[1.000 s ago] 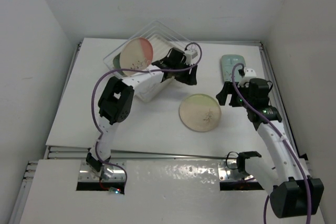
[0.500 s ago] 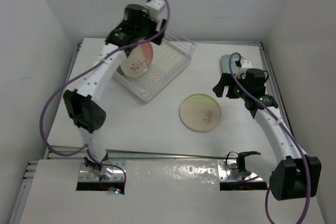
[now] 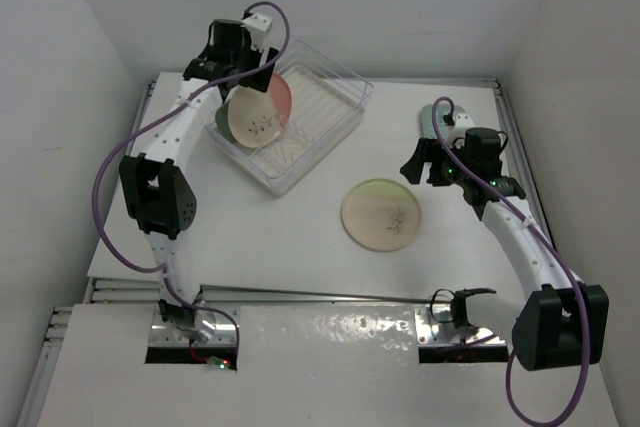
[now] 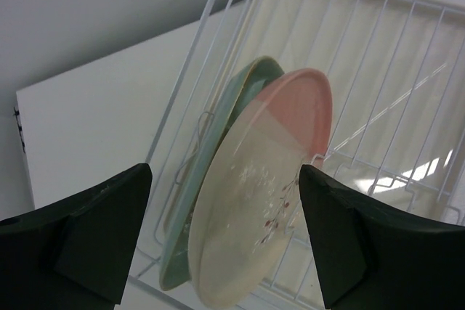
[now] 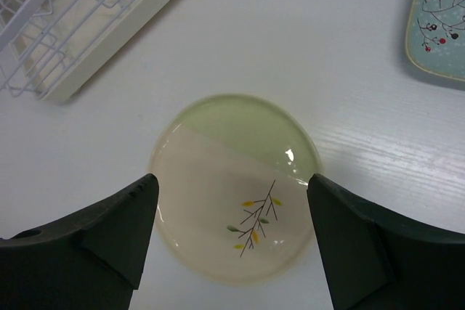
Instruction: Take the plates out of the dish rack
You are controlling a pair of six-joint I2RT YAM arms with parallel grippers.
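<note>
The left gripper moves down and eases back onto the cream-and-pink plate's upper rim [image 3: 246, 91] [image 4: 216, 168] next, since it stands below the open fingers and slightly back.
The dish rack [image 3: 310, 137] stands at the back left of the table. A cream-and-pink plate [image 3: 260, 112] stands on edge in it, with a mint-green plate [image 4: 211, 172] right behind it. My left gripper [image 3: 232, 59] hovers above these two, open and empty; in the left wrist view [image 4: 225, 172] its jaws stand wide on either side of the pink plate [image 4: 269, 179]. A cream-yellow plate [image 3: 380, 214] lies flat on the table. My right gripper [image 3: 425, 162] is open and empty above it [image 5: 232, 179]. Another mint-green plate [image 5: 439, 19] lies flat at the right.
The white wire grid of the rack [image 4: 363, 70] fills the right of the left wrist view, and its corner shows in the right wrist view [image 5: 73, 27]. White walls close in the table on three sides.
My left arm swung from the rack's right side up and over to its back left, above the standing plates. My right gripper shifted slightly left and back. The plates have not moved.
</note>
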